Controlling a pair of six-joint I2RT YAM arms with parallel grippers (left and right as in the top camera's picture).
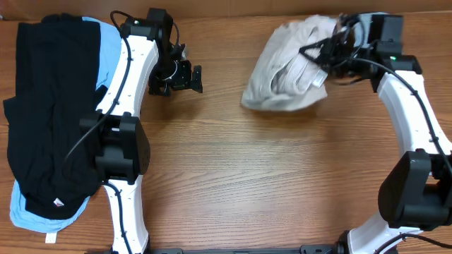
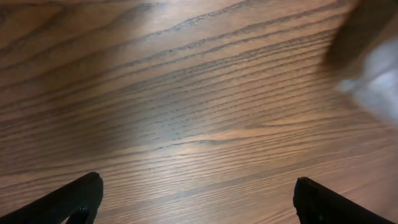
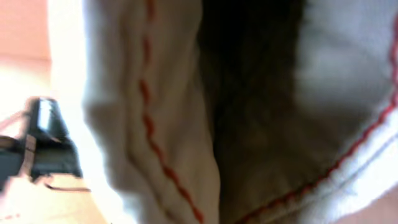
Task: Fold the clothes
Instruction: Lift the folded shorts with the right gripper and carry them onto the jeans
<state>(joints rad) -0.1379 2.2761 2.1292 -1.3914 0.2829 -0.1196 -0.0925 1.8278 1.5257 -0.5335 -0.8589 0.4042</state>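
I should carry the bunched cloth toward the right in the overhead view with my right gripper, then lower it over the far tabletop and release it, because only that gripper holds the shorts [image 1: 282,74].
The pale beige shorts [image 1: 282,74] hang crumpled above the back right of the table. My right gripper [image 1: 319,55] is at their right edge, shut on the bunched cloth. In the right wrist view the beige cloth with red stitching [image 3: 155,124] fills the frame and hides the fingers. My left gripper [image 1: 185,76] is open and empty over bare wood, left of the shorts. Its fingers are wide apart [image 2: 196,186], and a blurred pale edge of the shorts [image 2: 373,74] shows at the upper right. Black garments [image 1: 49,113] lie on a sky-blue one [image 1: 106,49] at the far left.
The wooden table [image 1: 247,169] stretches between the two arms. The left arm's base and links [image 1: 120,152] stand right beside the black pile. The right arm's base [image 1: 413,190] is at the bottom edge, right of the middle.
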